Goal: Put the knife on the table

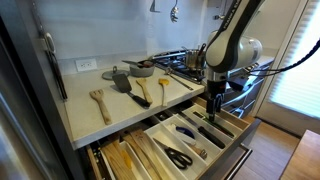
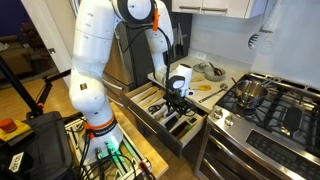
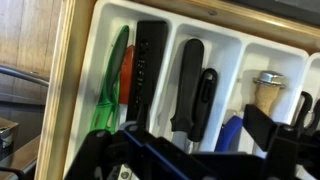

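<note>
The larger black handle [image 1: 212, 138] [image 3: 184, 112] lies below my gripper, between its open fingers, so my gripper lowers into the cutlery tray's middle section and closes there next.
The drawer is open and holds a white cutlery tray [image 3: 225, 40]. In the wrist view two slim black handles lie side by side in its middle compartment; the knife [image 3: 190, 75] is among them, and I cannot tell the blades apart. My gripper [image 3: 190, 150] hangs open just above that compartment, its dark fingers on either side and holding nothing. In both exterior views the gripper [image 1: 213, 102] [image 2: 175, 97] is above the drawer. The pale table [image 1: 120, 108] lies in front of the drawer.
Wooden spoons [image 1: 99, 102] and spatulas [image 1: 122, 80] lie on the countertop. The tray also holds green and red handles [image 3: 112, 80], a blue-handled utensil [image 3: 230, 132] and black-handled scissors [image 1: 178, 157]. The steel gas stove [image 2: 270, 105] with pots stands beside the drawer.
</note>
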